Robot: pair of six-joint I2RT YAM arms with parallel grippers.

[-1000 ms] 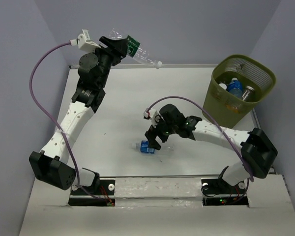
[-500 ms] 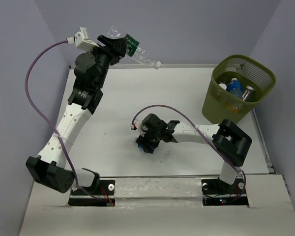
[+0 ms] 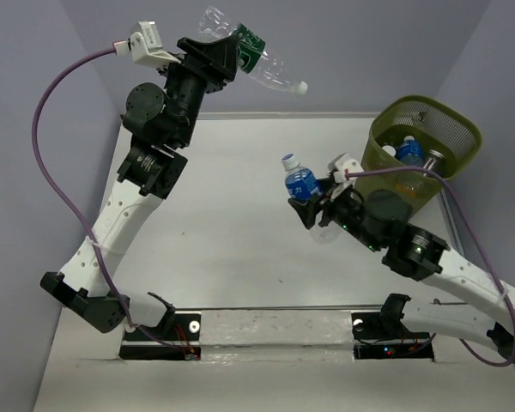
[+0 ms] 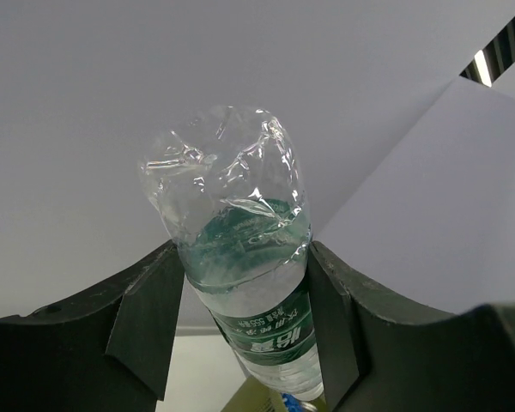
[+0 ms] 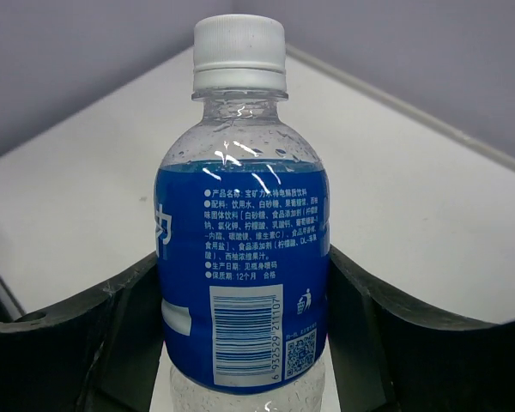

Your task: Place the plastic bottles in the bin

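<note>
I will next lift my right gripper and move it over the bin's opening, outward and to its right in the top view, and then release it.
My left gripper is high over the table's far left, shut on a clear green-labelled plastic bottle whose white cap points right. In the left wrist view the crumpled bottle sits squeezed between both fingers. My right gripper is shut on a blue-labelled plastic bottle, held upright above the table just left of the bin. The right wrist view shows that bottle, white cap up, between the pads. The olive mesh bin holds several bottles.
The white table is boxed in by grey walls at the back and sides. Purple cables loop off both arms, one out past the table's left edge. The bin stands in the far right corner.
My right gripper closed on the blue-labelled bottle lying mid-table and lifted it up and right toward the bin. The left arm swung the green-labelled bottle higher and to the right.
</note>
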